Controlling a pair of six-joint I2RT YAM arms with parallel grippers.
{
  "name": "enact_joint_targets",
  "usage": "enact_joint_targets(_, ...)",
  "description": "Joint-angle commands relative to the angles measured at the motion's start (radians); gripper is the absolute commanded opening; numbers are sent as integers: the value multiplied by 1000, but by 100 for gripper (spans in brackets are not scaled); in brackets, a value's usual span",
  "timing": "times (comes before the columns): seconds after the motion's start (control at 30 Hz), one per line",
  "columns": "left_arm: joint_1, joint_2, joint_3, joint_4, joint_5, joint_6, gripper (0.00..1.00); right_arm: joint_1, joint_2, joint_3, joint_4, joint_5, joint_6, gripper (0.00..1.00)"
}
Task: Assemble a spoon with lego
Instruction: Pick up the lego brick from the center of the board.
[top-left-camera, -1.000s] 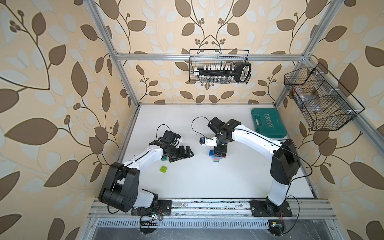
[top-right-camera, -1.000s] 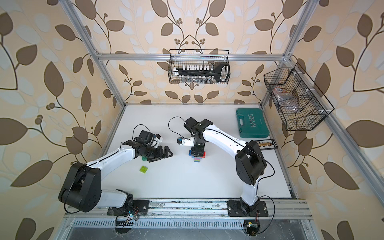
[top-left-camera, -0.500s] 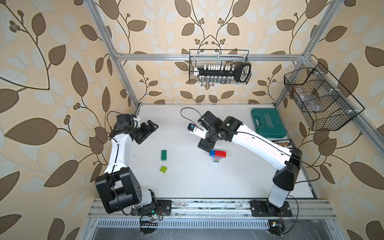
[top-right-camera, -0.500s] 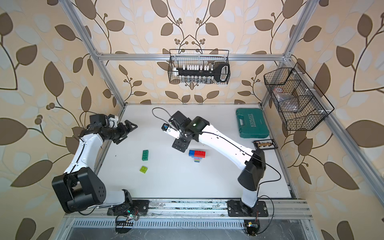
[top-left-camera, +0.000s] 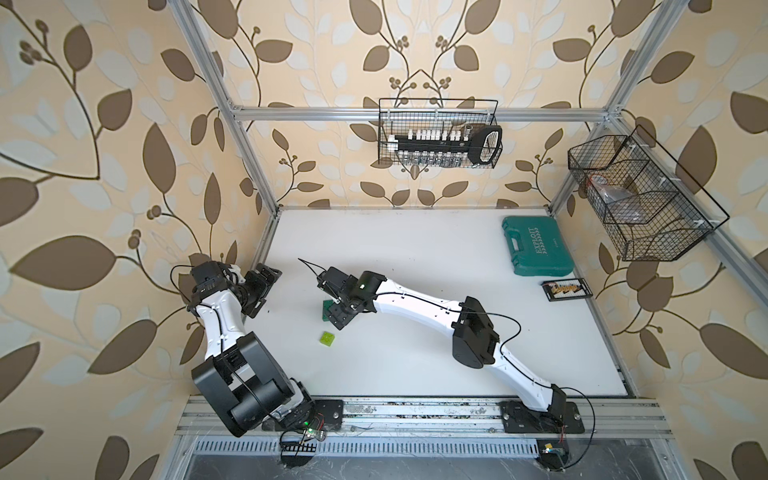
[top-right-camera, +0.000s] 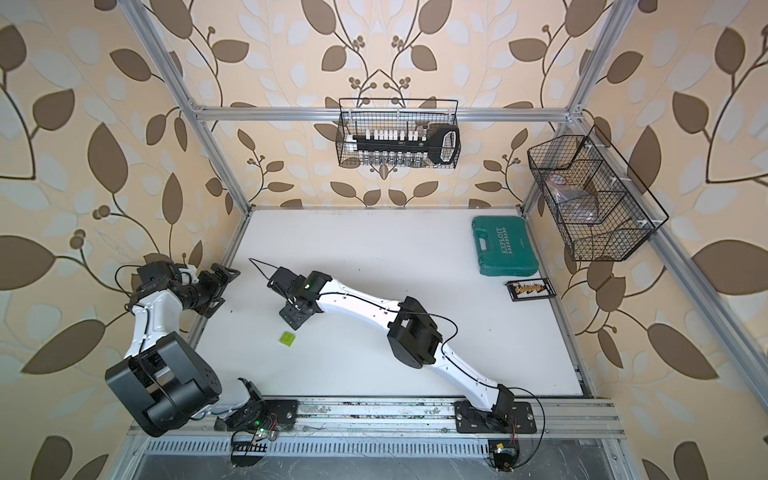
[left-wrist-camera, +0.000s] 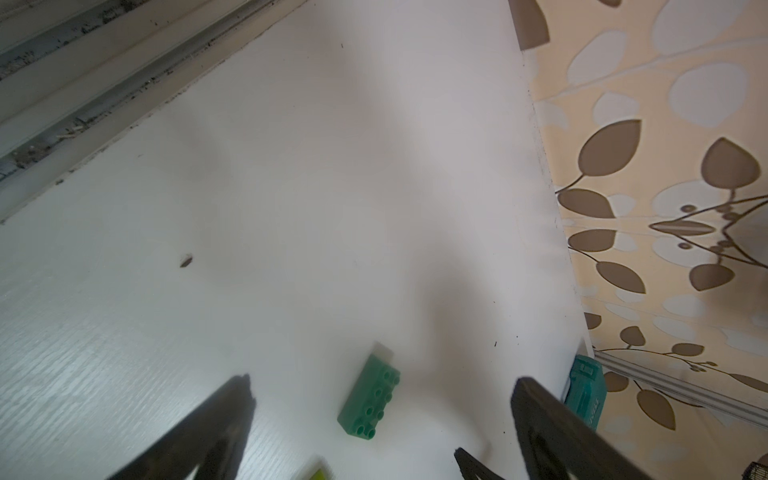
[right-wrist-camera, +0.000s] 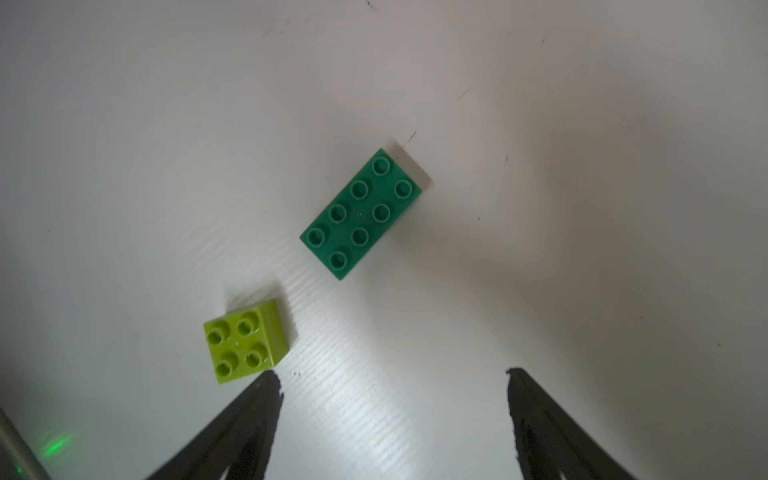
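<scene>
The green brick lies slanted below and outward, so my right gripper will reach outward, turn its fingers along the long sides of the green brick (top-left-camera: 325, 309) (right-wrist-camera: 361, 214), descend and close.
A dark green two-by-four lego brick (right-wrist-camera: 361, 214) lies flat on the white table (top-left-camera: 415, 365). A lime two-by-two brick (right-wrist-camera: 245, 340) sits close beside it, also seen in both top views (top-left-camera: 327, 338) (top-right-camera: 286, 338). My right gripper (top-left-camera: 337, 318) (right-wrist-camera: 391, 376) hovers over the green brick (top-left-camera: 325, 309), open and empty. My left gripper (top-left-camera: 265, 291) (top-right-camera: 220, 291) is pulled back to the left wall, wide open and empty. Its wrist view (left-wrist-camera: 382, 378) looks toward the green brick (left-wrist-camera: 370, 401). The spoon is hidden under the right arm.
A teal tool case (top-left-camera: 536, 245) lies at the back right, with a small black tray (top-left-camera: 565, 289) in front of it. Wire baskets hang on the back wall (top-left-camera: 438, 133) and the right wall (top-left-camera: 640, 199). The aluminium frame rail (top-left-camera: 249, 257) runs beside the left gripper.
The left arm swung from the table's middle back to the left wall, leaving the green brick lying there. The right arm moved left from the brick build to above the green brick.
</scene>
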Motion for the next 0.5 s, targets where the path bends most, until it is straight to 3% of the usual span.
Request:
enact_joint_targets(0.0, 9, -43, -19, 51, -10, -15, 99, 15, 12, -50, 215, 34, 141, 86)
enact_joint_targets(0.27, 31, -77, -80, 75, -20, -11, 99, 17, 213, 179, 219, 69, 160, 87)
enact_joint_targets(0.47, 32, -77, -83, 75, -6, -1, 99, 18, 242, 161, 239, 162, 95, 80)
